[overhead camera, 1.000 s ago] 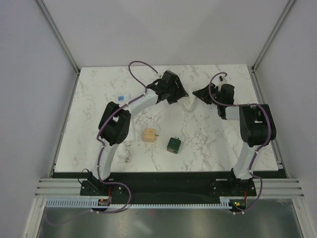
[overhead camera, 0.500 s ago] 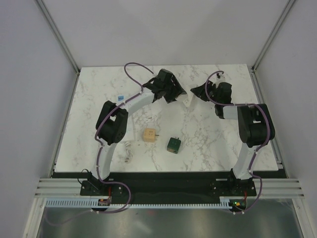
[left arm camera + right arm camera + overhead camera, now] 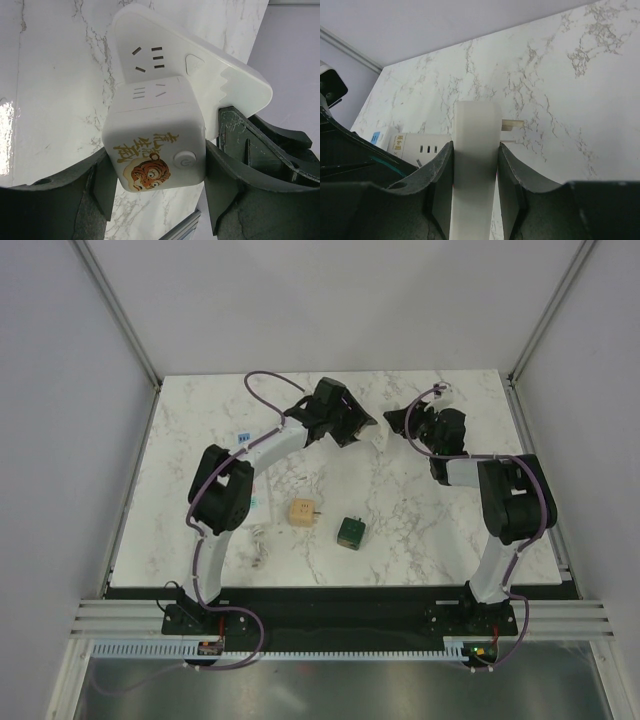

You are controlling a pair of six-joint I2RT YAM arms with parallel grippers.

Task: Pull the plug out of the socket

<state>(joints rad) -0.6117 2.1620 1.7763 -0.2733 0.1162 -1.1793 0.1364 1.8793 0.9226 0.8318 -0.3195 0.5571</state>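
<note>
My left gripper draws the cube off the socket block next, back and down onto the tabletop beside the green cube adapter, since the marble there is bare.
A white cube plug (image 3: 155,130) with a tiger print and a round button sits pressed against the face of a flat white socket block (image 3: 227,85). My left gripper (image 3: 157,185) is shut on the cube's two sides. My right gripper (image 3: 475,172) is shut on the socket block (image 3: 475,130), seen edge-on, with its metal prongs (image 3: 512,123) sticking out to the right and the cube (image 3: 420,147) to its left. In the top view both grippers meet over the far middle of the table, left (image 3: 352,426) and right (image 3: 400,424), with the white pair (image 3: 378,439) between them.
A tan cube adapter (image 3: 301,512) and a green cube adapter (image 3: 350,532) lie on the marble table (image 3: 450,530) nearer the arms. A small blue tag (image 3: 244,437) lies at the left. A thin white cable (image 3: 262,546) lies by the left arm.
Both grippers have moved a little toward the far edge of the table, carrying the cube and socket block with them. Both grips are unchanged.
</note>
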